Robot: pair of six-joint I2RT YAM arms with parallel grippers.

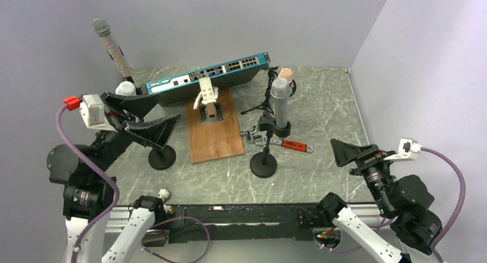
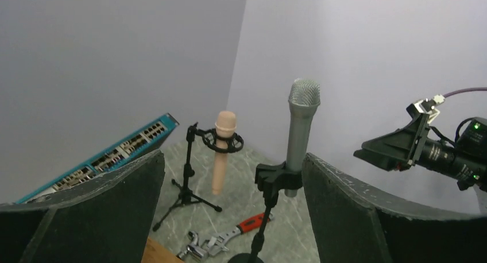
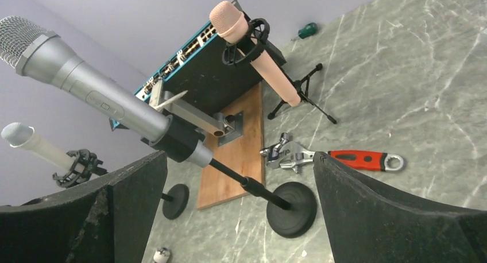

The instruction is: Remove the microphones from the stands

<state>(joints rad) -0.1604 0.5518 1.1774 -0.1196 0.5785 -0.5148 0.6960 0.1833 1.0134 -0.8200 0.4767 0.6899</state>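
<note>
My right gripper will next reach for the silver microphone, which stands outward and to the gripper's left in the top view. Then it will close on the microphone's handle above the stand's clip.
A silver microphone stands upright in the black clip of a round-based stand near the table's middle. In the left wrist view the microphone rises just inside my right-hand finger, some way beyond it. My left gripper hovers open to the left of the stand, with nothing between its fingers. My right gripper is open too, low at the right. In its view the microphone slants across the upper left, and the stand's base lies between the fingers, farther off.
A pink microphone hangs in a tripod stand behind the silver one. A glittery microphone and a white one stand at the left. A network switch, a wooden board and a red-handled wrench lie around.
</note>
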